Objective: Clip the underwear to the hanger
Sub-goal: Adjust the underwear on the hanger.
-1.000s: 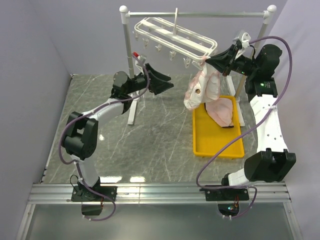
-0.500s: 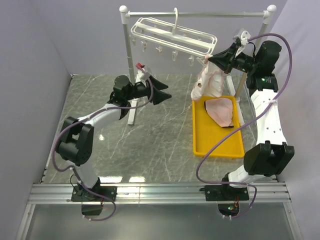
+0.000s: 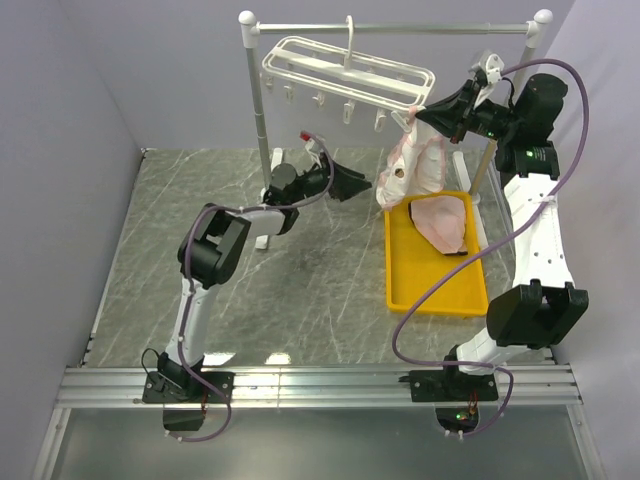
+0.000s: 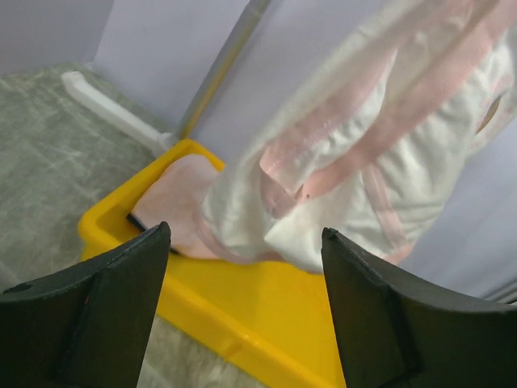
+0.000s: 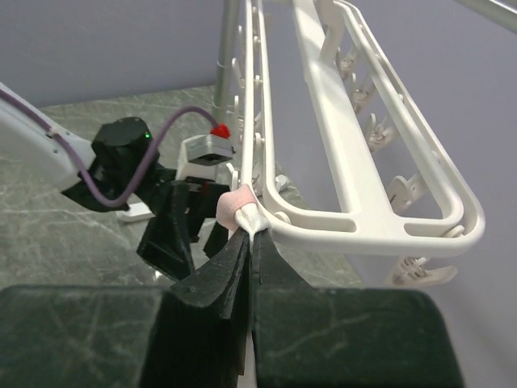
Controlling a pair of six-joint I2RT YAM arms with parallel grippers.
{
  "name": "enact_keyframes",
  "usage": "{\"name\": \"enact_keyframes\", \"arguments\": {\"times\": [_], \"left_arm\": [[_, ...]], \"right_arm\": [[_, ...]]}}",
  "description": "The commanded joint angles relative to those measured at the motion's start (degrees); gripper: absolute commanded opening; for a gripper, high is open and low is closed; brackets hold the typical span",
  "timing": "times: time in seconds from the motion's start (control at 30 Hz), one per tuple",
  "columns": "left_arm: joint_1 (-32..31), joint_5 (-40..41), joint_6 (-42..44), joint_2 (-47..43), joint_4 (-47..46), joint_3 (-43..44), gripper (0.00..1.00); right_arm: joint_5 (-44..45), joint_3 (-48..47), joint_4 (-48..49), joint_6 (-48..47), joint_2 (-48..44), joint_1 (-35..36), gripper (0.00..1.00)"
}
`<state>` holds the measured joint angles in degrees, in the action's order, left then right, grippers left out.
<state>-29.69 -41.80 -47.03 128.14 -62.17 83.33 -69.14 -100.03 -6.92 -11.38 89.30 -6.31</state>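
My left gripper shifts to the right in the top view next, then closes on the hanging underwear's low pink edge, since only the underwear's top is held.
The white hanger point(image 3: 345, 72) hangs by its hook from the grey rail, clips dangling under its bars; its near corner shows in the right wrist view point(image 5: 355, 218). My right gripper point(image 3: 422, 116) is shut on the waistband of pale pink underwear point(image 3: 413, 165), which hangs from it just under the hanger's right end point(image 5: 242, 208). A second pink underwear point(image 3: 443, 222) lies in the yellow tray point(image 3: 437, 298). My left gripper point(image 3: 362, 184) stands open just left of the hanging underwear point(image 4: 355, 162), nothing between its fingers point(image 4: 121, 299).
The grey rail stand point(image 3: 256, 110) with white ball ends spans the back, its feet on the marble table. The yellow tray point(image 4: 242, 323) sits right of centre beneath the hanging garment. Purple cables loop from both arms.
My left arm has stretched right, bringing its open gripper from mid-table down beside the hanging underwear. The right gripper has lifted the underwear slightly toward the hanger's end.
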Motion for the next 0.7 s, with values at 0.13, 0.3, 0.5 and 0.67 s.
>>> {"name": "enact_keyframes", "arguments": {"times": [0.13, 0.3, 0.5, 0.67], "left_arm": [[-3.2, 2.0, -12.6, 6.9, -10.7, 11.8, 0.81], [-4.5, 2.4, -15.8, 10.4, -12.8, 16.4, 0.72], [-3.2, 4.3, -13.7, 7.7, -12.4, 11.1, 0.29], [-0.6, 7.2, -12.5, 4.7, -8.9, 8.3, 0.0]], "right_arm": [[-2.4, -3.0, 2.5, 3.6, -1.3, -0.3, 0.0], [-2.4, -2.6, 4.4, 5.8, -1.6, -0.3, 0.0], [-2.3, -3.2, 4.5, 6.1, -1.3, -0.4, 0.0], [-2.3, -3.3, 3.9, 5.4, -1.7, -0.6, 0.0]]}}
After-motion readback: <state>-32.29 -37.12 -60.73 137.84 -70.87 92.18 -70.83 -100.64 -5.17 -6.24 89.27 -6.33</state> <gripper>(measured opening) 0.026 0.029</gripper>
